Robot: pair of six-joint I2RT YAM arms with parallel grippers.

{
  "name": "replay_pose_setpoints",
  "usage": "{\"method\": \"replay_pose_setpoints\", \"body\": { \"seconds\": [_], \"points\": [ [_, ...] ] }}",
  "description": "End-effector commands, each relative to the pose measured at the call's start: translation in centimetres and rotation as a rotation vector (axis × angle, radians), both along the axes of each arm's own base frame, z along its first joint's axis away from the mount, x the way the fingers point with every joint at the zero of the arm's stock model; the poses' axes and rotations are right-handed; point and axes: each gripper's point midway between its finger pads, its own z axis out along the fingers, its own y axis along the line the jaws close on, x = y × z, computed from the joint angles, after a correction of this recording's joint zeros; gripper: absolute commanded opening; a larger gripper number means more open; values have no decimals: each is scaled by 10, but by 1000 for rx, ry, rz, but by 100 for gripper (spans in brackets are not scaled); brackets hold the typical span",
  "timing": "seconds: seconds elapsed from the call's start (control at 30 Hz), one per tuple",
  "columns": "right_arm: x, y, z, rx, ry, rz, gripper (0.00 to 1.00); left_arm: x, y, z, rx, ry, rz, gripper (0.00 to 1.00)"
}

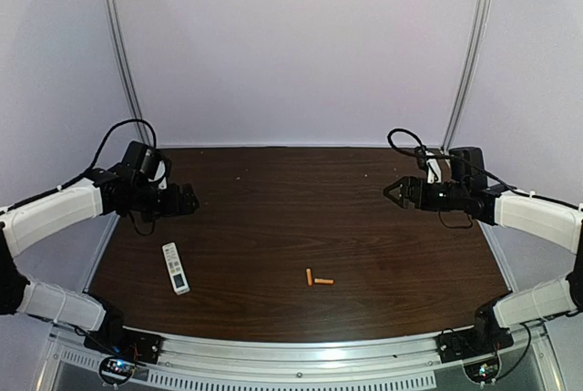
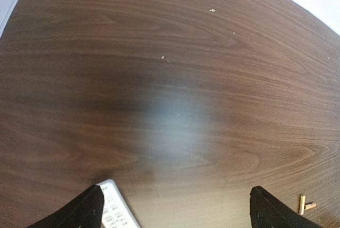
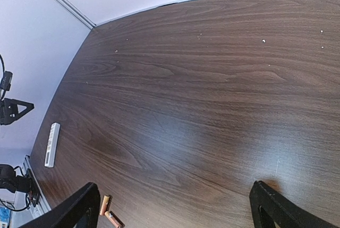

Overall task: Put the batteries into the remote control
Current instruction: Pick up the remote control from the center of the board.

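Note:
The left gripper should next move down and back onto the white remote's middle (image 1: 176, 269) and close across the remote's long sides, which are clear of everything else on the tabletop.
The white remote control (image 1: 176, 268) lies button side up near the table's front left. It also shows in the left wrist view (image 2: 118, 210) and the right wrist view (image 3: 51, 144). Two orange batteries (image 1: 318, 278) lie touching in an L shape at the front centre, also seen in the right wrist view (image 3: 107, 210) and the left wrist view (image 2: 305, 204). My left gripper (image 1: 187, 201) hangs open and empty above the left side, behind the remote. My right gripper (image 1: 393, 192) is open and empty above the right side, far from the batteries.
The dark wood table (image 1: 301, 218) has pale walls behind and on both sides. A metal rail (image 1: 301, 354) runs along the front edge. Cables loop off both arms.

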Motion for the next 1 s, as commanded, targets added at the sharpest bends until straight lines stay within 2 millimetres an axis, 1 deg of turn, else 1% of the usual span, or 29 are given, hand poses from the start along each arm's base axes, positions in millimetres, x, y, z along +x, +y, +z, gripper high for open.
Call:
{"method": "replay_pose_setpoints", "body": {
  "seconds": [0.0, 0.03, 0.1, 0.17, 0.23, 0.4, 0.5, 0.6, 0.67, 0.73, 0.97],
  "points": [
    [-1, 6, 6, 23, -31, 23, 100, -42, 22, -21, -48, 83, 137, 98],
    [0, 6, 6, 26, -32, 22, 100, -49, 24, -26, -63, 96, 152, 97],
    [0, 7, 4, 33, -26, 24, 100, -64, 32, -39, -79, 137, 214, 89],
    [-1, 8, 1, 41, -14, 30, 100, -79, 34, -53, -97, 170, 242, 83],
    [-1, 9, 2, 55, -28, 32, 100, -87, 35, -62, -91, 188, 253, 80],
    [1, 11, 2, 62, -25, 34, 100, -99, 38, -83, -64, 245, 269, 74],
    [1, 10, 3, 59, -31, 30, 100, -102, 36, -93, -56, 262, 258, 72],
    [1, 10, 2, 57, -28, 29, 100, -102, 34, -98, -53, 266, 245, 69],
    [2, 10, 1, 56, -26, 29, 100, -101, 30, -101, -56, 264, 223, 61],
    [2, 11, 1, 59, -24, 34, 100, -103, 26, -107, -52, 277, 215, 57],
    [3, 12, 4, 61, -35, 38, 100, -110, 15, -123, -20, 312, 189, 52]
  ]
}}
